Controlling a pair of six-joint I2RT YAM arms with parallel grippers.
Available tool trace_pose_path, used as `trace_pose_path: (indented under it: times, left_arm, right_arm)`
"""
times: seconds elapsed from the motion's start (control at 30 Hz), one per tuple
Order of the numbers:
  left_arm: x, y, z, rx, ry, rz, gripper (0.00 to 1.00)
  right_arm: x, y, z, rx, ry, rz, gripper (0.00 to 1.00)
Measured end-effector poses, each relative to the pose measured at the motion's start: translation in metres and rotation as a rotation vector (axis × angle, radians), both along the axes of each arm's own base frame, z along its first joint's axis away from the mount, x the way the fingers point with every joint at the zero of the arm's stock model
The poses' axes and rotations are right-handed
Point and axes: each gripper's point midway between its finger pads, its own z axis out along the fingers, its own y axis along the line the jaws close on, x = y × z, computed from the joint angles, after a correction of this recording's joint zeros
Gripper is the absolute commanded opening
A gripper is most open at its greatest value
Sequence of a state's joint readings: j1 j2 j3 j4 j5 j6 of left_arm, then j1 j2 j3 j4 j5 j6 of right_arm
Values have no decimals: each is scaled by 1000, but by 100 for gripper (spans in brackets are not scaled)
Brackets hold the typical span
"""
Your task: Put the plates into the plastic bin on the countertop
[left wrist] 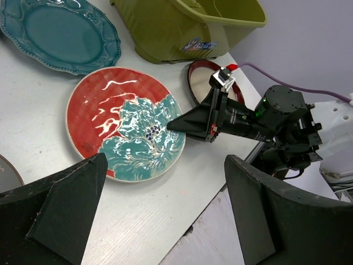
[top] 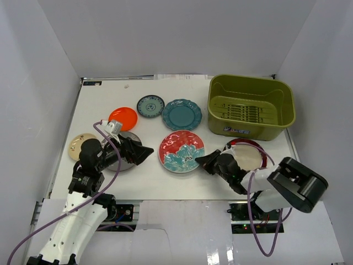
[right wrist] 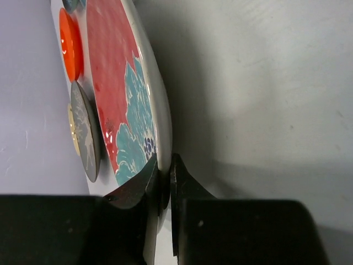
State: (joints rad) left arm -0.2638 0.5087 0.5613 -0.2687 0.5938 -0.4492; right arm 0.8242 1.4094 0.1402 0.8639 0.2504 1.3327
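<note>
The bin stands outward of my right gripper, so my gripper will lift outward, then lower the red-teal plate onto the bin's slatted bottom and let go.
The red-teal patterned plate (top: 180,150) lies on the white countertop (top: 149,176) in front of the olive-green bin (top: 251,107). My right gripper (top: 200,160) is shut on this plate's right rim; in the right wrist view the jaws (right wrist: 165,178) pinch the rim of the plate (right wrist: 118,83) from both sides. The left wrist view shows the same plate (left wrist: 124,121) with the right gripper (left wrist: 175,125) at its edge. My left gripper (top: 145,152) is open and empty, over the grey plate (top: 124,160). The bin holds no plates.
Teal scalloped plate (top: 182,114), small teal-white plate (top: 150,106) and orange plate (top: 123,117) lie behind. A beige plate (top: 79,144) is far left. A dark-red-rimmed cream plate (top: 249,154) lies under my right arm. Grey-white walls enclose the countertop.
</note>
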Motion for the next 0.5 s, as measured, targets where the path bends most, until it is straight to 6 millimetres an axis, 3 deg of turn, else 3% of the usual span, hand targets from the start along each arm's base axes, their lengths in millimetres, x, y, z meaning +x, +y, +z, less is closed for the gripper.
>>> trace_pose_path:
  times: [0.2,0.33,0.43,0.5]
  left_arm:
    - [-2,1,4,-6,-19,1,98]
    - [-5,2,8,-12,-40,5,98]
    - [-6,3,11,-16,-53,8,98]
    - [-6,3,12,-17,-57,11,98]
  right_arm:
    - [-25,-17,19,-80,-63,55,8]
    - [-37,-28,47,-186,-168,143,8]
    - [-25,-34,96,-292,-229,182,8]
    - [-3,-40,143,-323,-282,164,8]
